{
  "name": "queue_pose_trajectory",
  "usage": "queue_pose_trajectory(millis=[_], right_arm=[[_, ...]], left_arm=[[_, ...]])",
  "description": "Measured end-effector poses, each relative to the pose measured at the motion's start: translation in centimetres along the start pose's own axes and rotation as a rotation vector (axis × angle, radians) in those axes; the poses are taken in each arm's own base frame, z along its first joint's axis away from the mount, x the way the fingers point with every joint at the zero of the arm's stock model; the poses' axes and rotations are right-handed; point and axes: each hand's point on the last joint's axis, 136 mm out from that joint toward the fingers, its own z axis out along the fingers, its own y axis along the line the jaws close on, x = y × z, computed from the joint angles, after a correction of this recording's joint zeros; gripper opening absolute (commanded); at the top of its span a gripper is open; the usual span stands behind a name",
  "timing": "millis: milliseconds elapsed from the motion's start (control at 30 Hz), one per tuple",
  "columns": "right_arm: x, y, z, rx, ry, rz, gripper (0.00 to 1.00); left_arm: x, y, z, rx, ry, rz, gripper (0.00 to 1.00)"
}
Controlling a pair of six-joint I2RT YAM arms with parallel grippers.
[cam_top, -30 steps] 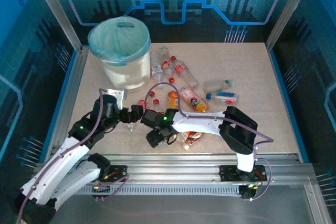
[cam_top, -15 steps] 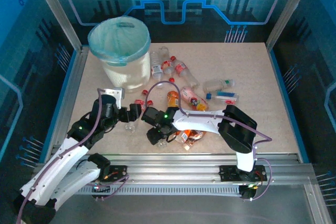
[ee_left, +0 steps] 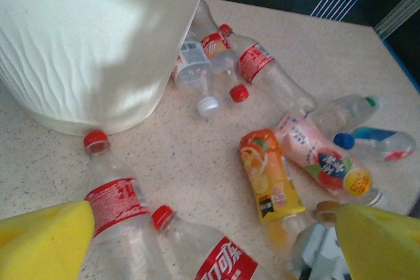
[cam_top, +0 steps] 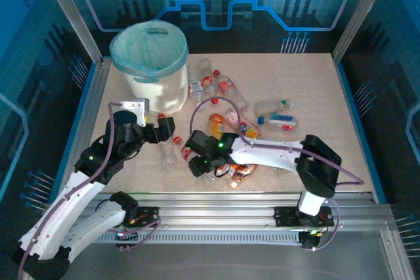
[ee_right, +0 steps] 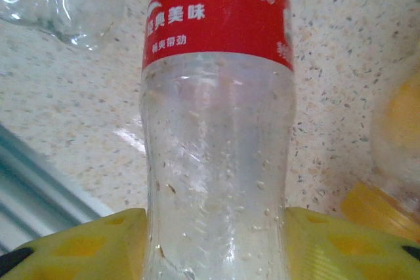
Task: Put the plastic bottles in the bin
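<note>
My left gripper comes across next onto the red-capped neck of the clear bottle [cam_top: 180, 143] [ee_left: 172, 223] in my right gripper, because that bottle end sticks out free of its fingers.
The bin [cam_top: 147, 63], a white bucket with a light-blue liner, stands at the back left; its wall [ee_left: 79, 50] rises close in the left wrist view. Plastic bottles lie scattered beside it [cam_top: 216, 86] and mid-table. My right gripper [cam_top: 202, 162] is low at the front of the pile, its yellow fingers [ee_right: 85, 247] pressed on both sides of a clear red-labelled bottle [ee_right: 216, 129]. My left gripper [cam_top: 165, 130] hovers open near the bin's base. Below its spread jaws [ee_left: 216, 247] lie two red-capped bottles [ee_left: 115, 204]. An orange bottle [ee_left: 266, 175] and a pink one [ee_left: 321, 162] lie beyond.
An aluminium rail [cam_top: 249, 198] runs along the near table edge, just in front of the right gripper. A blue-capped bottle [cam_top: 282, 121] lies mid-right. An orange-capped bottle [ee_right: 387, 181] lies close to the held one. The speckled table [cam_top: 315, 83] is bare at the back right.
The right jaws have closed onto the red-labelled bottle. The left arm has risen and drawn back toward the bin, its jaws opening a little wider.
</note>
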Motion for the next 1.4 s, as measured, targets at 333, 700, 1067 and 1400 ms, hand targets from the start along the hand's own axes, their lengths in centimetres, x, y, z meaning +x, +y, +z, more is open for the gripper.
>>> queue_pose_trajectory(millis=[333,700,1067,1400], right_arm=[[-1.6,-1.1,-3.7,-0.057,-0.132,0.040,0.48],[-1.8,-3.6,-5.8,-0.074,-0.230,0.085,0.43],[-3.7,-4.3,-11.8,-0.195,-0.466,0.068,0.41],[-3.5,-3.3,-12.2,-0.276,-0.499,0.023,0.40]], left_arm=[[-2.0,-1.1,1.0,-0.012,0.026,-0.076,0.97],[0.7,-1.5,4.4,0.003,0.185,-0.204,0.93],[1.2,-4.1,7.0,0.147,0.311,-0.338,0.84],[0.1,-6.0,7.6,0.241,0.314,-0.374,0.70]])
